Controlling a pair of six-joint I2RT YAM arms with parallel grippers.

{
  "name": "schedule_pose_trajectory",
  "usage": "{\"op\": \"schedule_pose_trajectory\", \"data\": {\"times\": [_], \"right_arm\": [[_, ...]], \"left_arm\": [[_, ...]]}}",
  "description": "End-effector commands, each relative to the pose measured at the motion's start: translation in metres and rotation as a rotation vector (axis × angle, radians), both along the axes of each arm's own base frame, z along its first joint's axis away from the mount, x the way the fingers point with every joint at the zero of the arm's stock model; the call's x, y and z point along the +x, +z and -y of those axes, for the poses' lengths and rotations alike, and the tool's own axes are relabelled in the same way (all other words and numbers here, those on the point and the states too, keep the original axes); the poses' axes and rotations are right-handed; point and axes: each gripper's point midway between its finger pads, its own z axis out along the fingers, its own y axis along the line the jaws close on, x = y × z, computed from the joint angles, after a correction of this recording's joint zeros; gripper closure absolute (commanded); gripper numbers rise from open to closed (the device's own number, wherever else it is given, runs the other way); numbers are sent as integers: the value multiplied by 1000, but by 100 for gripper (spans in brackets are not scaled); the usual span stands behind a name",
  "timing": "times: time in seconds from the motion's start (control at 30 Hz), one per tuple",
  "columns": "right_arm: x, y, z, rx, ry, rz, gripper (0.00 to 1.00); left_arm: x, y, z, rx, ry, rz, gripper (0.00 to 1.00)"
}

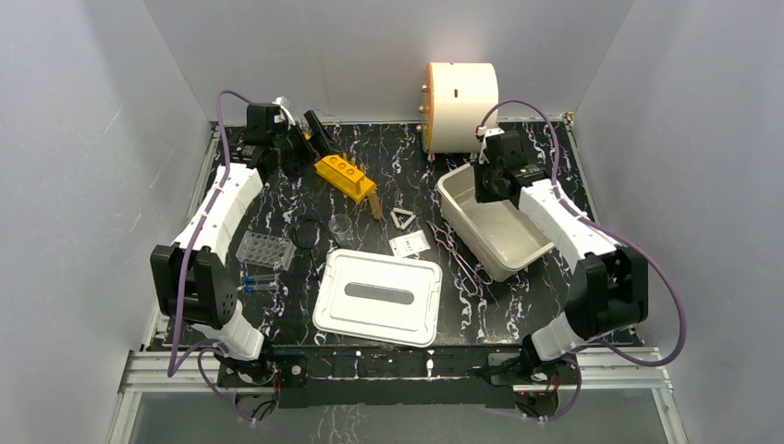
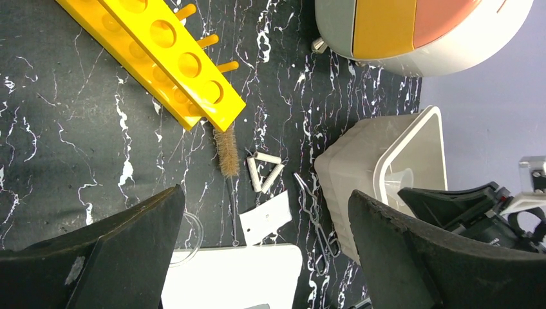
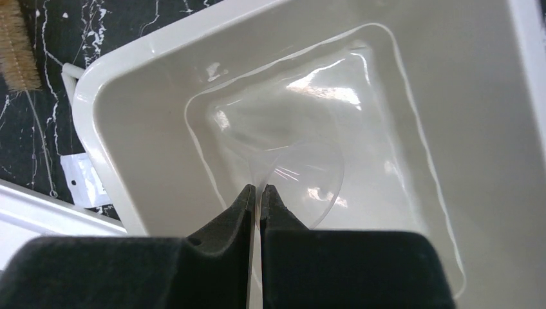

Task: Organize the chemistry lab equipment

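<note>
I will next lower my right gripper inside the white tub toward the bottom at the tub's far end point(image 3: 296, 125) and let go of the funnel's stem, as the funnel point(image 3: 309, 174) still hangs above the tub's bottom.
My right gripper point(image 1: 488, 185) point(image 3: 259, 190) is shut on the thin stem of a clear funnel point(image 3: 309, 174) and holds it inside the white tub point(image 1: 504, 242) point(image 3: 90, 122). My left gripper point(image 1: 314, 134) point(image 2: 265, 193) is open and empty, above the table behind the yellow tube rack point(image 1: 344, 174) point(image 2: 174, 58). On the table lie a white triangle point(image 1: 401, 218) point(image 2: 264, 172), wire tongs point(image 1: 458, 254) point(image 2: 319, 212), a tiny clear beaker point(image 1: 341, 225), a clear well plate point(image 1: 265, 249) and blue-capped vials point(image 1: 260, 282).
The cream drum point(image 1: 459, 92) stands at the back. The tub's flat lid point(image 1: 379, 296) lies at the front middle. A bristle brush point(image 1: 374, 205) point(image 2: 226, 151) and a white card point(image 1: 409, 243) lie between the rack and the lid.
</note>
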Motion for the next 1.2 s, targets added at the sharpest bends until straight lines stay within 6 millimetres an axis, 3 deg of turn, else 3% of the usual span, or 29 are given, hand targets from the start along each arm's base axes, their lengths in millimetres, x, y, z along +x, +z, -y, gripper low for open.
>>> {"op": "schedule_pose_trajectory", "data": {"times": [0.0,0.33,0.5,0.6,0.7,0.83,1.03,1.17], "right_arm": [[14,-9,-14,78,66,29,100],[47,-46,-4,177,113,63,92],[58,-40,-6,188,120,76,82],[61,-35,4,168,40,78,68],[58,-24,10,169,-16,93,58],[56,-4,17,166,-65,129,56],[55,45,27,157,-122,187,52],[55,82,14,202,-68,208,50]], "left_arm": [[3,14,-3,4,4,35,2],[10,12,0,0,-9,26,2],[16,15,0,6,-10,35,2],[18,15,1,4,-13,30,2],[21,16,3,-1,-17,29,2],[25,16,5,-6,-25,30,2],[25,17,4,1,-25,36,2],[24,18,2,13,-19,42,2]]}}
